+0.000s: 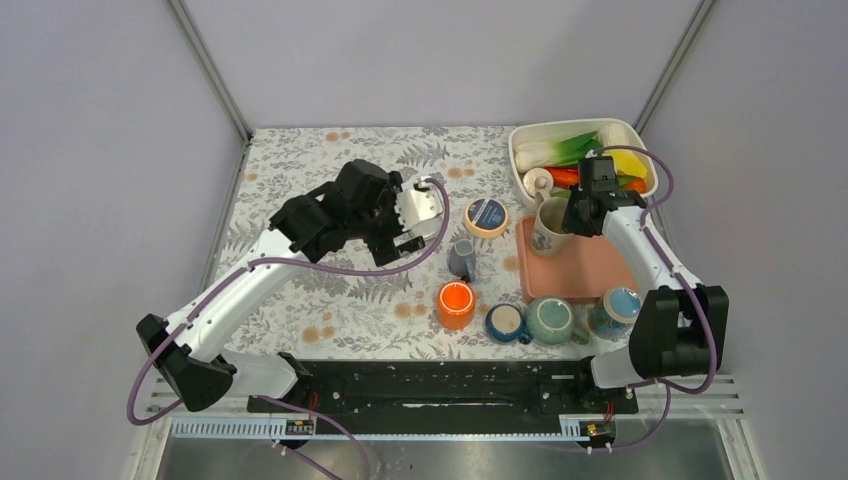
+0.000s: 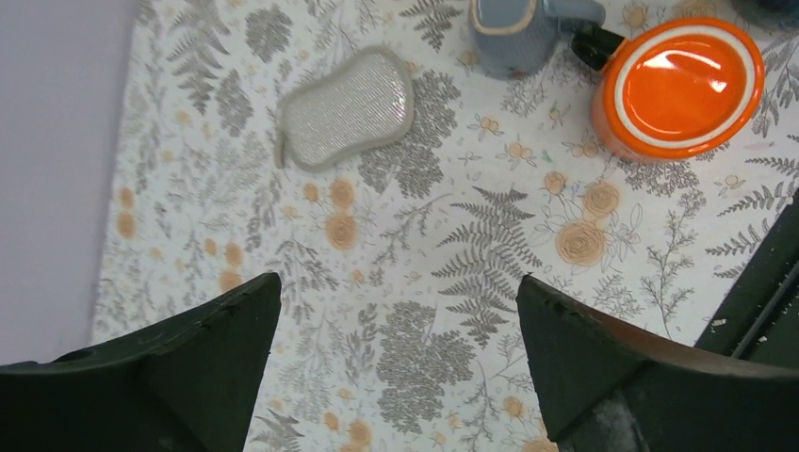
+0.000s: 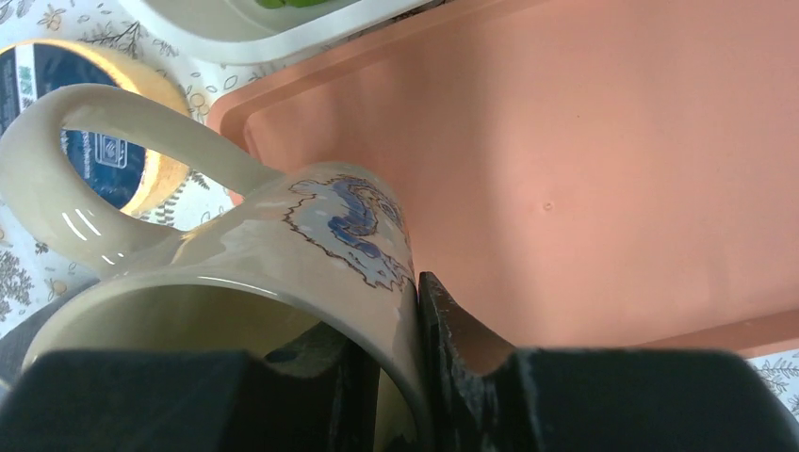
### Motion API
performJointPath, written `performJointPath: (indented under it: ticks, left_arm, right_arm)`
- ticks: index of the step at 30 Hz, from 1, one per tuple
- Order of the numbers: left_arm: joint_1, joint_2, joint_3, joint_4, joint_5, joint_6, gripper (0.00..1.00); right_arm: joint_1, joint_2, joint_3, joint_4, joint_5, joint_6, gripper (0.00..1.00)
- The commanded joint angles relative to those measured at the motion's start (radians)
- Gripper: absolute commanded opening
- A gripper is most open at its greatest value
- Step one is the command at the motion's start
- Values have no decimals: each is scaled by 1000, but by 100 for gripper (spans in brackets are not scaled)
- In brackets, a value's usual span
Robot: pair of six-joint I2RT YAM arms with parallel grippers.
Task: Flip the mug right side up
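Next I will swing my right gripper toward the right in the top view and set the mug onto the tray's end (image 3: 669, 80) opposite the tape roll, since that part of the tray is bare.
A cream mug (image 1: 550, 228) with a blue pattern is held upright in the air over the pink tray's left edge, mouth up and handle to the back. My right gripper (image 1: 577, 214) is shut on its rim. In the right wrist view one finger is inside the mug (image 3: 311, 235) and the other presses its outer wall, with the tray (image 3: 612, 169) beyond; the right gripper (image 3: 377, 306) straddles that wall. A grey-blue mug (image 1: 462, 258) stands mid-table, seemingly base up. My left gripper (image 1: 398, 245) hovers open just left of it, nothing between its fingers (image 2: 226, 330); the left gripper (image 2: 398, 282) looks down on bare tablecloth.
A white bin (image 1: 520, 160) of vegetables stands at the back right. A tape roll (image 1: 486, 217) lies left of the tray. An orange mug (image 1: 455, 303), a blue mug (image 1: 505, 322), a teal mug (image 1: 548, 320) and another blue one (image 1: 615, 310) line the front. A grey sponge (image 2: 349, 108) lies near the left gripper.
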Motion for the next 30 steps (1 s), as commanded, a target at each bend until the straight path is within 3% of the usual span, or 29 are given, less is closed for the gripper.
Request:
performJointPath:
  ticks: [1, 7, 14, 30]
  left_arm:
    - [47, -47, -73, 91, 80, -49, 99]
    - [85, -51, -126, 108, 87, -48, 99]
    - [104, -52, -152, 114, 79, -36, 99]
    - [123, -19, -153, 114, 92, -35, 99]
  right_arm:
    - [-54, -16, 20, 152, -31, 35, 0]
    - [-275, -33, 8, 165, -19, 59, 0]
    - [-434, 36, 44, 164, 41, 76, 0]
    - [-528, 202, 169, 162, 85, 80, 0]
